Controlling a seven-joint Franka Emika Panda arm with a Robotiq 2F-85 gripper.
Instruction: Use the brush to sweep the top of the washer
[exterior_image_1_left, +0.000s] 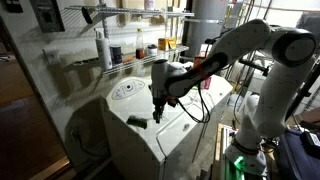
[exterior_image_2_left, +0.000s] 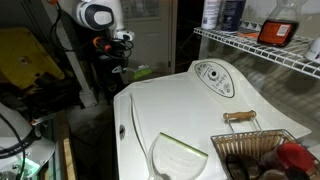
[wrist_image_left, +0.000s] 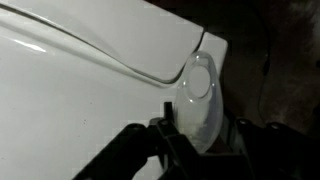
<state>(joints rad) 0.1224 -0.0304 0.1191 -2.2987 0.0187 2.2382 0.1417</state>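
Note:
I need to turn my gripper and come in from the washer's edge over the lid's rounded corner (wrist_image_left: 148, 76) to let go of the brush (wrist_image_left: 197, 92), because the brush's pale part sticks out over the washer's edge.
The washer (exterior_image_1_left: 150, 140) is a big white box with a flat lid (exterior_image_2_left: 170, 110) and a round dial panel (exterior_image_2_left: 213, 78). My gripper (exterior_image_1_left: 157, 112) hangs just above the lid near one edge; it also shows at the far end in an exterior view (exterior_image_2_left: 124, 62). In the wrist view my gripper (wrist_image_left: 200, 140) is shut on the brush (wrist_image_left: 197, 92), whose pale translucent part sticks out between the fingers over the washer's edge (wrist_image_left: 80, 80). The pale green part also shows under the gripper. The bristles are hidden.
A wire shelf rack (exterior_image_1_left: 120, 55) with bottles stands behind the washer (exterior_image_2_left: 250, 45). A wire basket (exterior_image_2_left: 262, 152) with a wooden handle (exterior_image_2_left: 240, 117) and a clear green-edged piece (exterior_image_2_left: 180, 158) sit on the lid. The held brush's dark green head hangs near the gripper.

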